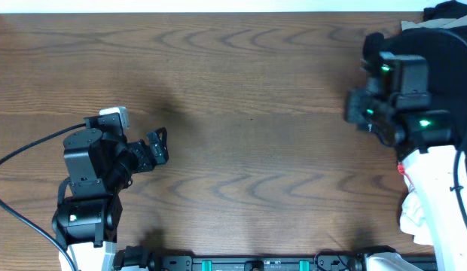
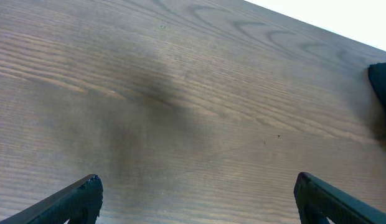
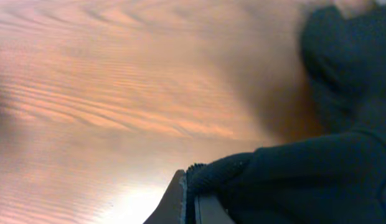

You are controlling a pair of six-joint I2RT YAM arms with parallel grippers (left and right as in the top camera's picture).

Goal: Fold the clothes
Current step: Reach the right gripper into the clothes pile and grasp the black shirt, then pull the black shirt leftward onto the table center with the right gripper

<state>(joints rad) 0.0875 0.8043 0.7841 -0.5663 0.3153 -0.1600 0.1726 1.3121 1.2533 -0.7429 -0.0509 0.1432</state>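
The right gripper draws the fold to the left in the overhead view next and releases it over the bare middle of the table, because the garment lies bunched.
The black garment (image 1: 444, 38) lies bunched at the table's far right corner. My right gripper (image 1: 376, 68) hangs over its left edge. In the right wrist view the jaws (image 3: 196, 186) are shut on a fold of the black garment (image 3: 330, 168), and more of the cloth heaps up behind it. No logo shows. My left gripper (image 1: 158, 144) is at the left of the table, far from the garment. In the left wrist view it (image 2: 196, 193) is open and empty, with bare wood between the fingers.
A white and red item (image 1: 413, 203) lies at the right edge by the right arm's base. A beige sliver (image 1: 416, 25) shows under the black garment. A black cable (image 1: 22, 154) runs at the left. A dark shape (image 2: 383, 93) sits at the left wrist view's right edge.
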